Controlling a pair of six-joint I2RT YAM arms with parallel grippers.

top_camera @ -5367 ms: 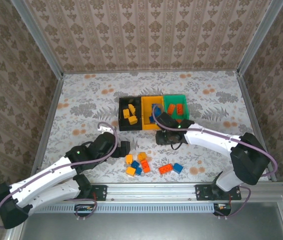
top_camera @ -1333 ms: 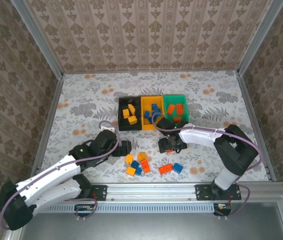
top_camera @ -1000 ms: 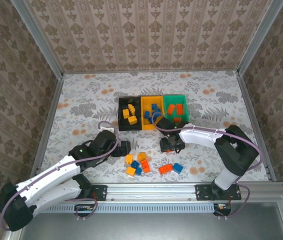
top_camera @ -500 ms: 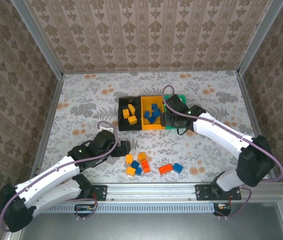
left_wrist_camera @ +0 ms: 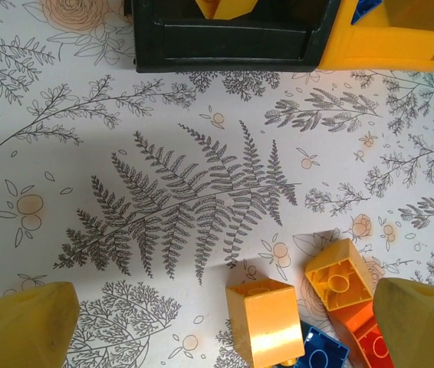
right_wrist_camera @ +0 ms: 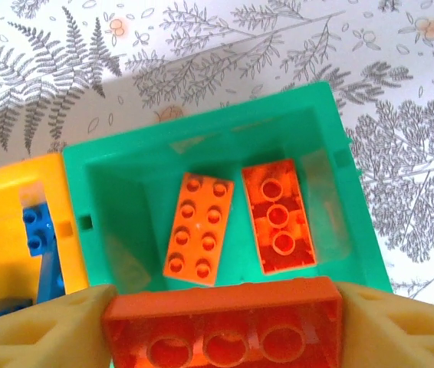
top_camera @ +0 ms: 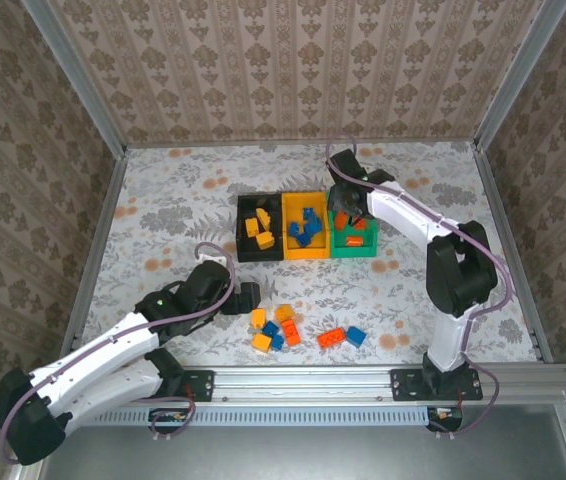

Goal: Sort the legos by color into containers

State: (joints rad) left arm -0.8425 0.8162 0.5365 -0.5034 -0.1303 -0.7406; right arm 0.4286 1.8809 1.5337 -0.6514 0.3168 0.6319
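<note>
My left gripper isn't on the nearest yellow brick yet. It will move down and slightly back to get onto it.
My right gripper (top_camera: 347, 203) hangs over the green bin (top_camera: 368, 250), shut on a red-orange brick (right_wrist_camera: 225, 310) held underside up. Below it in the green bin (right_wrist_camera: 340, 146) lie two red-orange bricks (right_wrist_camera: 199, 228), (right_wrist_camera: 278, 216). The yellow-orange bin (top_camera: 305, 250) holds blue bricks (top_camera: 308, 225), and the black bin (top_camera: 246, 228) holds yellow bricks (top_camera: 260, 227). My left gripper (top_camera: 248, 297) stands open just left of the loose pile (top_camera: 275, 328). Between its fingers (left_wrist_camera: 18, 326) the left wrist view shows a yellow brick (left_wrist_camera: 267, 322), with another yellow brick (left_wrist_camera: 340, 274), a blue one (left_wrist_camera: 320, 353) and a red-orange one (left_wrist_camera: 363, 337) beside it.
A red-orange brick (top_camera: 330, 338) and a blue brick (top_camera: 355, 335) lie apart to the right of the pile, near the front rail (top_camera: 303, 378). Patterned walls enclose the floral table (top_camera: 163, 220) on three sides.
My right arm carried the red-orange brick it already held from in front of the bins up over the green bin. The left arm stayed put.
</note>
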